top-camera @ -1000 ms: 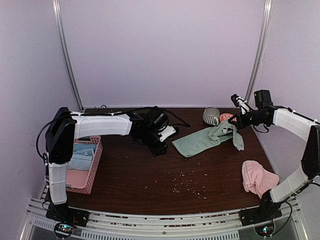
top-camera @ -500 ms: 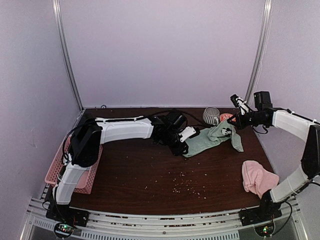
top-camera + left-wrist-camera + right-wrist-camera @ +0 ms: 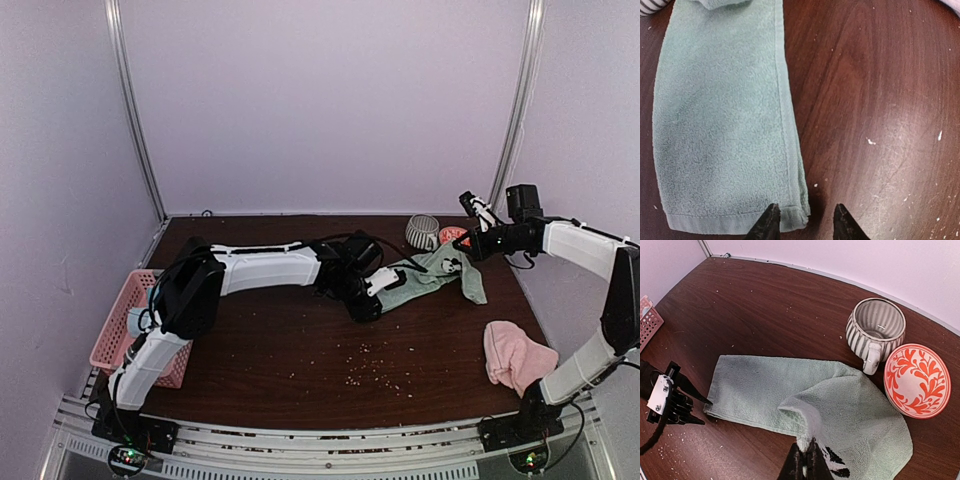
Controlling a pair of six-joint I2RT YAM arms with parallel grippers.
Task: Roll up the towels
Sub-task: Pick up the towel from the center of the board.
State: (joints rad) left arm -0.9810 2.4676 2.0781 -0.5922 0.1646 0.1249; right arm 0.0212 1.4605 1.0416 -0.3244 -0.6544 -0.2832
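One finger of my left gripper is over bare wood, so I should next shift that gripper outward onto the towel's end hem point(image 3: 786, 218), to its left in the left wrist view.
The mint green towel point(image 3: 425, 275) lies stretched out at the back right of the table. My left gripper point(image 3: 368, 303) is open at its left end. In the left wrist view the gripper point(image 3: 806, 222) straddles the near right corner of the mint towel point(image 3: 725, 125), one fingertip point(image 3: 770, 220) at its hem, the other over bare wood. My right gripper point(image 3: 463, 255) is shut on a raised fold at the towel's right end; the right wrist view shows the gripper point(image 3: 807, 456) pinching the mint towel point(image 3: 770, 385). The pink towel point(image 3: 518, 355) lies bunched at the right edge.
A striped mug point(image 3: 422, 232) and a red-patterned bowl point(image 3: 452, 235) stand just behind the mint towel, also in the right wrist view, mug point(image 3: 875, 327) and bowl point(image 3: 916, 380). A pink basket point(image 3: 118, 325) sits at the left edge. Crumbs point(image 3: 372, 365) dot the table's middle.
My left arm has swung right from the table's middle to the mint towel's left end. My right gripper has stayed put, holding the raised fold.
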